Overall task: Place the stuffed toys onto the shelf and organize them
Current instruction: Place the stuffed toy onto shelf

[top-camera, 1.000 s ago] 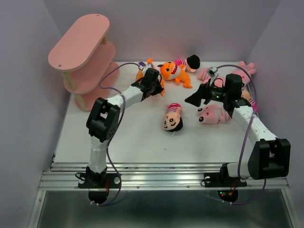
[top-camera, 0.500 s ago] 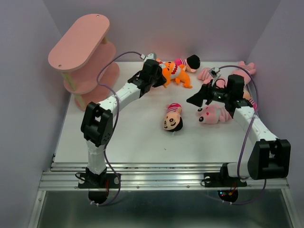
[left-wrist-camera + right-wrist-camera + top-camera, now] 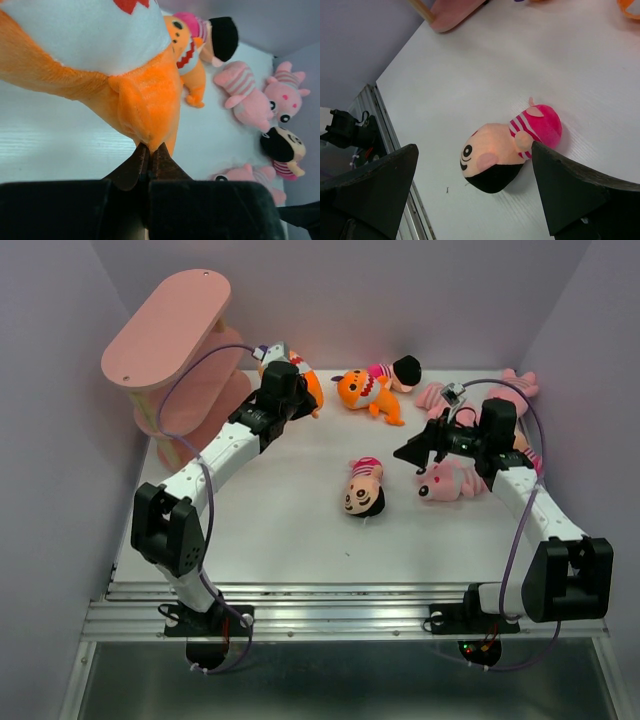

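Note:
My left gripper holds the shark and will move down and across into the pink shelf's open side to let it go, since that side is to the gripper's left in the top view.
My left gripper is shut on a fold of an orange shark toy, which hangs off the table beside the pink three-tier shelf. Over the table's right half my right gripper stands wide open and empty. Just left of it, a black-haired doll in magenta stripes lies between its fingertips in the right wrist view. A second orange shark and another doll lie at the back.
Pink striped animals lie on the right: one by my right arm, one in the back corner, one beside it. A further doll lies among them. Purple walls close in the table's sides and back.
My left arm has swung left and back toward the shelf, carrying the orange shark away from the other toys. The right arm has hardly moved and stays open.

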Controlling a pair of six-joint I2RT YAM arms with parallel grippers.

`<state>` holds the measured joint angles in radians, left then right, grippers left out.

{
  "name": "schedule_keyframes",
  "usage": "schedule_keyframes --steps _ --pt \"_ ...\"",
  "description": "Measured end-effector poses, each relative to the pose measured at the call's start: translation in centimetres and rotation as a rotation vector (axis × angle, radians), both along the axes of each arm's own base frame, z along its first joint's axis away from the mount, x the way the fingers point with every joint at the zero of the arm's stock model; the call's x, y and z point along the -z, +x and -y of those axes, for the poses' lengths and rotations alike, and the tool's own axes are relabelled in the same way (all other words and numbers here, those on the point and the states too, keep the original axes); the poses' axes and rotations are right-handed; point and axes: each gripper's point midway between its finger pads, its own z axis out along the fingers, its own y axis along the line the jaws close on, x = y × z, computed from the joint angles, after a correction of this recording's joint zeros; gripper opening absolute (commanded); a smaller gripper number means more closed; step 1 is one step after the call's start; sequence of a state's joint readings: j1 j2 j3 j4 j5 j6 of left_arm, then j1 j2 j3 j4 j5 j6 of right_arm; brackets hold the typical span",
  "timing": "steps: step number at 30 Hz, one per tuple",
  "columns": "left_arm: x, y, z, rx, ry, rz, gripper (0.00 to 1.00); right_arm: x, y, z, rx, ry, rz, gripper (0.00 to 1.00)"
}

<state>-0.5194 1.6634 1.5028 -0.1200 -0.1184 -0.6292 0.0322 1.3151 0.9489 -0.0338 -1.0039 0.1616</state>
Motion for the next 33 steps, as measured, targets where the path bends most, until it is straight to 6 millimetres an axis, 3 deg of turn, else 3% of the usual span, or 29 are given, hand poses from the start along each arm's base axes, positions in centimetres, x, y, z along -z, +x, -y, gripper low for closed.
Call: schedule_keyframes --steps 6,18,33 --pt "5.5 0.4 -2.3 -0.084 0.042 -0.115 0.0 0.2 -0.2 -0.1 -0.011 0.005 0.001 1.0" --pt "10.2 4.3 -5.9 -0.248 0.041 -0.195 0.0 0.5 -0.6 0.3 -0.013 0.012 -0.002 1.0" --pt "11.9 9.8 -9.2 -0.404 0.042 -0.201 0.0 0.4 -0.8 0.2 -0.026 0.019 -0.002 1.0"
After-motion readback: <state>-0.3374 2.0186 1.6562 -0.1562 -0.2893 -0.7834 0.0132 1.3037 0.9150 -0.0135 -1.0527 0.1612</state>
